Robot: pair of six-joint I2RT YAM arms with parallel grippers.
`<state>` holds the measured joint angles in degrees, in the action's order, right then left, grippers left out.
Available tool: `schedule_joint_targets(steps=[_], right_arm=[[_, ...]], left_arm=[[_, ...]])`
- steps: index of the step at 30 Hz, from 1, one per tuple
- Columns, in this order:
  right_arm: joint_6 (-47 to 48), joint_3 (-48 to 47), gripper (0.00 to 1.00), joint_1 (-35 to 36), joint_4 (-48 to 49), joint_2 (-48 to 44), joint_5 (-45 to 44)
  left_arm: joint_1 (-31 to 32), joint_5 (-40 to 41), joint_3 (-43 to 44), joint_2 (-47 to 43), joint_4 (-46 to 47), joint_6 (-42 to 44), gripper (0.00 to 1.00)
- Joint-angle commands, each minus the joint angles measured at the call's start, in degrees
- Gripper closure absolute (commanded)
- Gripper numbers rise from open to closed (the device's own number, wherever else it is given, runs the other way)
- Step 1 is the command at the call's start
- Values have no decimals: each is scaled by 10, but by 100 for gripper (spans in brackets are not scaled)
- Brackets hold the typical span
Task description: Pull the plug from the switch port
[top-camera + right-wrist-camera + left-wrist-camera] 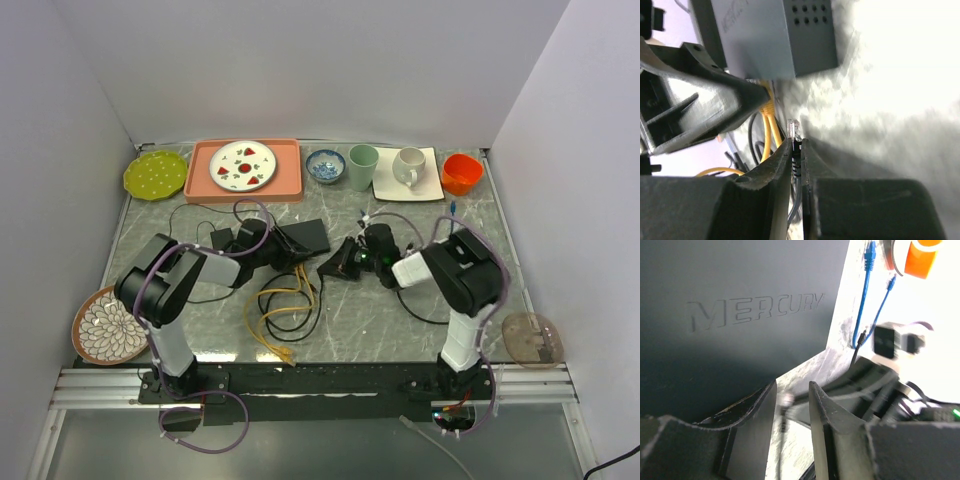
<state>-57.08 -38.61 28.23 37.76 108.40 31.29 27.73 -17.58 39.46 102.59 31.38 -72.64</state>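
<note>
The freed plug will be lifted over to the right in the top view by my right gripper next, and then let go high above the tabletop in front of the orange cup.
The switch is a flat black box at mid-table; the left wrist view shows its lid with raised lettering. My right gripper is shut on the ribbed boot of a black cable. Its clear plug sticks out past the fingertips, free of the switch and a short way from its edge. Two yellow cables remain plugged into that edge. My left gripper is open at the switch's corner. One finger lies against the box, and only table and the blurred plug show between the jaws.
Yellow and black cables coil in front of the switch. A small black adapter lies left of it. Along the back stand a green plate, pink tray, bowl, cups and orange cup. A blue cable runs nearby.
</note>
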Motion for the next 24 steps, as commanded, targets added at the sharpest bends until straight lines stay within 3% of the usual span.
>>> schedule_joint_targets(steps=[1, 8, 12, 16, 19, 24], right_arm=[[86, -7, 100, -14, -155, -128, -78], [202, -78, 100, -13, -433, -352, -277], [264, -124, 100, -13, -558, -411, -429], [298, -149, 100, -24, -638, -434, -529], [297, -149, 100, -60, -675, -448, -560], [276, -135, 100, -153, -647, -511, -519]], left_arm=[[-7, 34, 3, -59, -18, 15, 61], [-15, 126, -31, -188, -94, 39, 54], [-15, 174, -53, -249, -119, 36, 53], [-15, 193, -57, -266, -145, 36, 52], [-15, 197, -62, -267, -153, 29, 53], [-15, 193, -71, -271, -151, 26, 53]])
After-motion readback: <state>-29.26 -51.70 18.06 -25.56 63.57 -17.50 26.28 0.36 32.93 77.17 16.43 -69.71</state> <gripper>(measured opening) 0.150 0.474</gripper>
